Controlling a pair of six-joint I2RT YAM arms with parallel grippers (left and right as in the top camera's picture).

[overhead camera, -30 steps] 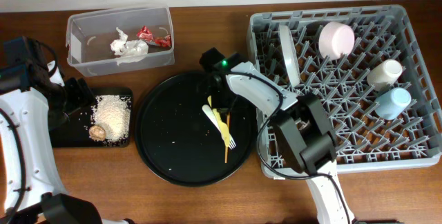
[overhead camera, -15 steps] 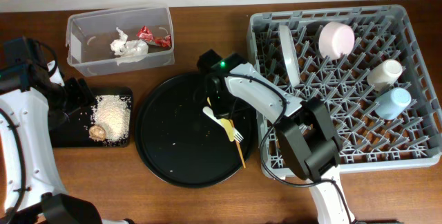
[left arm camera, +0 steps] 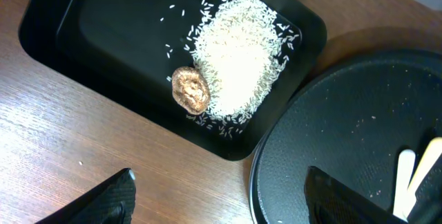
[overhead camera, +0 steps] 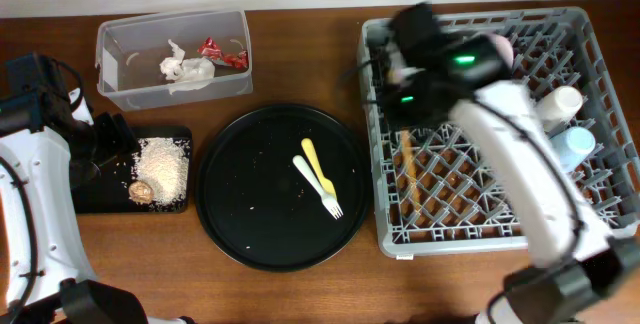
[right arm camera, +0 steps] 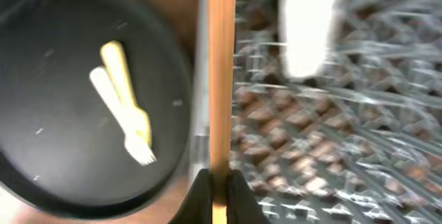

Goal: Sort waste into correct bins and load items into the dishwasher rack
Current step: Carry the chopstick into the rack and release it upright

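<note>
The rack's empty middle (overhead camera: 470,178) (right arm camera: 373,151) is below my right gripper and to its right in the overhead view, so my right gripper will next move over and down to let go of the chopsticks.
My right gripper (overhead camera: 403,99) (right arm camera: 219,181) is shut on the orange-brown chopsticks (overhead camera: 405,169) (right arm camera: 222,79) and holds them above the left part of the grey dishwasher rack (overhead camera: 600,219). The white fork (overhead camera: 322,176) (right arm camera: 131,110) and yellow knife (overhead camera: 303,169) lie on the round black tray (overhead camera: 250,224). The rack holds the pink bowl (overhead camera: 500,52), cream cup (overhead camera: 560,104), blue cup (overhead camera: 578,144) and the white plate (right arm camera: 307,30). My left gripper (left arm camera: 221,198) is open and empty over the table, by the shallow black tray (left arm camera: 62,37) with rice (left arm camera: 238,54) and a brown lump (left arm camera: 190,89).
The clear tub (overhead camera: 120,39) at the back left holds the napkin (overhead camera: 183,67) and red wrappers (overhead camera: 222,54). The round black tray lies between the shallow black tray (overhead camera: 100,199) and the rack. My right arm crosses over the rack.
My right gripper has lifted the chopsticks off the round tray and swung right, over the rack. The fork and knife shifted slightly on the tray. The left arm has not moved.
</note>
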